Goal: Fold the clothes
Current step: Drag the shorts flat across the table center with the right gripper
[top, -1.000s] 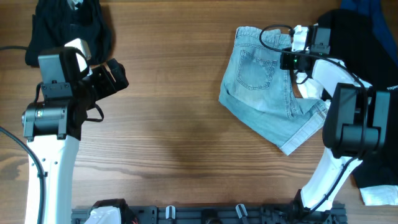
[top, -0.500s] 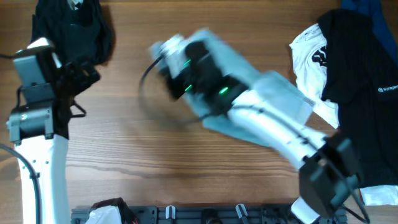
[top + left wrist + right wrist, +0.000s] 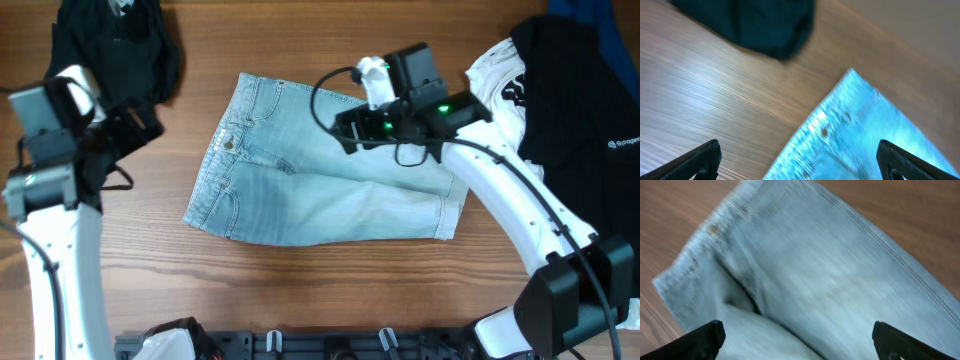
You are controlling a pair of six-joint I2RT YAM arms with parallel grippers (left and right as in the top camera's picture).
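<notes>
My left gripper should next go back and down onto the waistband's near corner (image 3: 196, 214), closer to my base than its open fingers.
The clothes, pale blue denim shorts (image 3: 320, 190), lie spread flat at the table's middle, buttoned waistband to the left and both leg hems to the right. My right gripper (image 3: 342, 128) hovers over their far edge, open; in the right wrist view (image 3: 802, 340) denim (image 3: 815, 270) fills the space below the spread fingers and nothing is pinched. My left gripper (image 3: 138, 140) stands open a little left of the waistband. The left wrist view (image 3: 800, 162) shows the waistband corner (image 3: 860, 125) ahead between the wide fingers, untouched.
A black garment (image 3: 110, 45) lies bunched at the back left, also in the left wrist view (image 3: 760, 25). White and black clothes (image 3: 560, 90) pile at the right edge, with blue cloth (image 3: 600, 15) behind. A dark rail (image 3: 330, 345) runs along the front edge.
The shorts went from a bunch at the back right to lying spread at the middle, swept there by the right arm. The right gripper let go and opened. The left arm shifted slightly left.
</notes>
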